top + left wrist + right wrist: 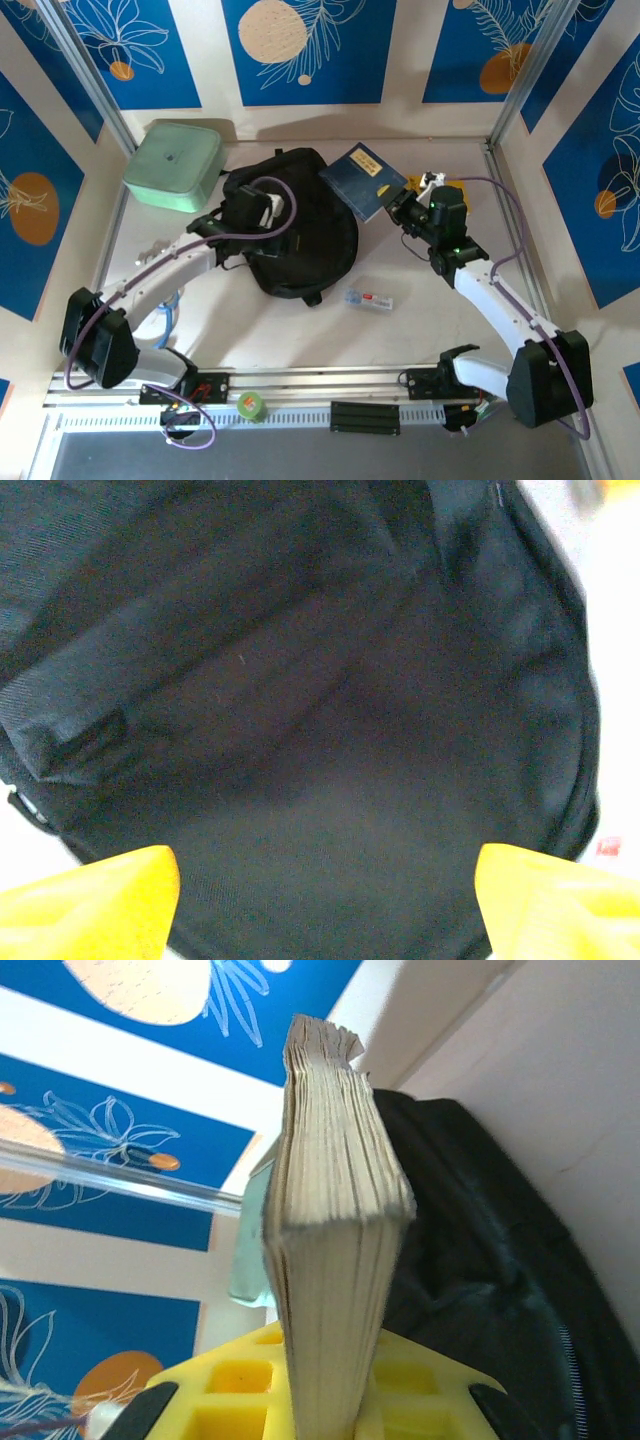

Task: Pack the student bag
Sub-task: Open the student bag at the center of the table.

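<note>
The bag flap's near edge (285, 291) lies below my left gripper, toward the front bar. My left gripper turns, comes back and lowers onto that edge next.
The student bag (305, 250), black soft fabric, lies in the middle of the table. My left gripper (262, 212) hovers over its upper left part. It is open, and its yellow fingertips (90, 900) stand wide apart over the dark fabric (320, 680) with nothing between them. My right gripper (405, 212) is shut on a thick blue-covered book (362, 180), held just right of the bag's top edge. In the right wrist view the book's page edges (335, 1210) rise from between the yellow jaws (325, 1415), with the bag (480, 1260) to its right.
A mint-green lidded box (173, 163) sits at the back left, touching the bag's corner. A small white and red packet (368, 298) lies on the table right of the bag. A green roll (250, 405) rests on the front rail. Blue patterned walls close in three sides.
</note>
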You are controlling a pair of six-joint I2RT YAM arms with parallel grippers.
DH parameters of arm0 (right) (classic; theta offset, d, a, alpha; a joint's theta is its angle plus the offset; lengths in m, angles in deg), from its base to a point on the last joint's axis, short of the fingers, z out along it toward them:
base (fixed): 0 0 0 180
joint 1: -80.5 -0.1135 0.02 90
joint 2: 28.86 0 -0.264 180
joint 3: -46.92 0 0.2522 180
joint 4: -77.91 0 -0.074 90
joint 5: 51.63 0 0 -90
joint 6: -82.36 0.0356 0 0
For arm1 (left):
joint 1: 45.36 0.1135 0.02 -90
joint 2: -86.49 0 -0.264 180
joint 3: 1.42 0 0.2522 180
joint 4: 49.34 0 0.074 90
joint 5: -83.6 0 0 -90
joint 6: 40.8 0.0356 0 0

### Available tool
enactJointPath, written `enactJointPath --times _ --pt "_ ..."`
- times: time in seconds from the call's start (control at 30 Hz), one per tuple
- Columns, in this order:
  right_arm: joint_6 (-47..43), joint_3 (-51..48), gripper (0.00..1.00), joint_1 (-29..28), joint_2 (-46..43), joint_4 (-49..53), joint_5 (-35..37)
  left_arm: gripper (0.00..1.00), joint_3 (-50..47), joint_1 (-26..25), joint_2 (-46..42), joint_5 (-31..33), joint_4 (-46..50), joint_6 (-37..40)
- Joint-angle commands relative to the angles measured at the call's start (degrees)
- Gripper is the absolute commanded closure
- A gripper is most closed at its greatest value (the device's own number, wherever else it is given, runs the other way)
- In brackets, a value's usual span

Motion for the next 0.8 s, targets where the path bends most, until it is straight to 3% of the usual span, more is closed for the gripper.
enactJointPath --times 0.0,0.2,0.4,0.77 --pt "-1.16 -1.25 0.92 1.53 -2.34 0.94 0.01 0.19 5.08 -4.56 3.93 5.81 15.03 15.14" --pt "-0.94 -1.85 0.92 2.79 -3.50 2.82 0.07 0.17 8.29 -10.84 9.15 4.52 18.64 22.77" --pt "0.57 -3.24 0.92 3.21 -4.97 2.25 1.85 0.34 10.94 -13.29 13.84 3.79 20.71 29.95" --pt "1.19 -3.42 0.92 3.28 -4.93 2.59 1.78 0.52 18.27 -13.59 22.59 5.18 24.75 37.05"
